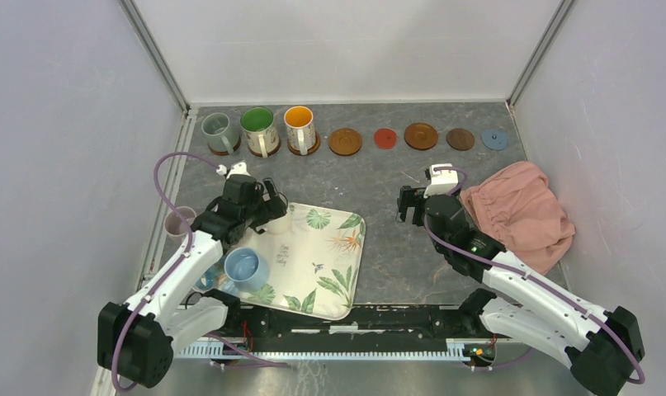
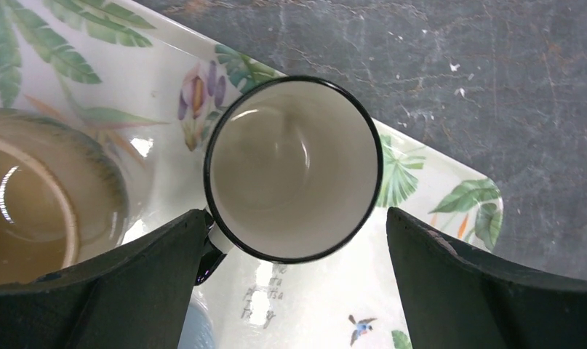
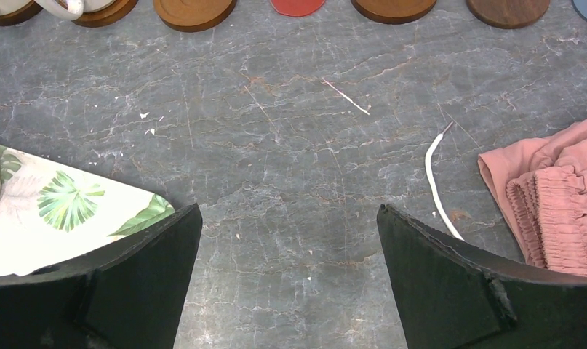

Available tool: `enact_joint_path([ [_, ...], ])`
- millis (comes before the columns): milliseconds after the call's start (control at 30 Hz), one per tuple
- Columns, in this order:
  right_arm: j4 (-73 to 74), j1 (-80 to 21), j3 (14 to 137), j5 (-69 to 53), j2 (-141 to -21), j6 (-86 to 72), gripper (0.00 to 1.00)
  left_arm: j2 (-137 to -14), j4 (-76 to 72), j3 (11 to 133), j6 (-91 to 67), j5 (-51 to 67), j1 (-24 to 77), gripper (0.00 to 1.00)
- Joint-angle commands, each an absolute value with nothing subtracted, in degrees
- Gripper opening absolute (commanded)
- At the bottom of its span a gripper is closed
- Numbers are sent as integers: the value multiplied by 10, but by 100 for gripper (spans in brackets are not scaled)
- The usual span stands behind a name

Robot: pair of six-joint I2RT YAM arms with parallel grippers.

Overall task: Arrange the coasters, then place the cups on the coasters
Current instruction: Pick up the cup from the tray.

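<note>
The cream cup's dark handle (image 1: 260, 230) (image 2: 212, 257) is below the cup's near rim, so my left gripper will next go down and pull back until its fingers are on both sides of the handle.
At the back, three cups stand on coasters: grey-green (image 1: 219, 132), green-inside (image 1: 259, 130) and orange-inside (image 1: 299, 128). To their right lie bare coasters: brown (image 1: 345, 141), red (image 1: 384, 138), brown (image 1: 421, 135), dark brown (image 1: 460, 139) and grey-blue (image 1: 494, 138). My left gripper (image 2: 294, 213) hangs open over the tray, directly above the cream dark-rimmed cup (image 2: 294, 167), whose handle is close to the left finger (image 2: 152, 269). A tan cup (image 2: 28, 211) stands beside it. A light blue cup (image 1: 245, 268) is on the tray. My right gripper (image 3: 289, 211) is open over bare table.
The leaf-print tray (image 1: 333, 272) lies at the near left. A pale pink cup (image 1: 181, 221) stands on the table left of it. A pink cloth (image 1: 519, 210) is bunched at the right, with a thin white strip (image 3: 432, 174) beside it. Walls enclose three sides.
</note>
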State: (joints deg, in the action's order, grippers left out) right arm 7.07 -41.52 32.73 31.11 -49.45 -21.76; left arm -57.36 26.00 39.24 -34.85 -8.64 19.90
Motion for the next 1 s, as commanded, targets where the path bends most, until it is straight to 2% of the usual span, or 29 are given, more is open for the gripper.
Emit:
enact_joint_path([
  [0,47,-415,324,321,-488,-216,98,-573,250,404,-328,-21,202,100],
  [233,43,-415,323,316,-493,-219,98,-571,260,402,-350,-47,257,100],
  [433,42,-415,325,315,-493,-217,98,-581,280,390,-401,-190,309,99],
  [767,45,-414,323,317,-488,-206,98,-613,244,360,-419,-229,310,70],
  [967,43,-415,320,320,-488,-206,98,-634,220,353,-419,-228,319,57],
])
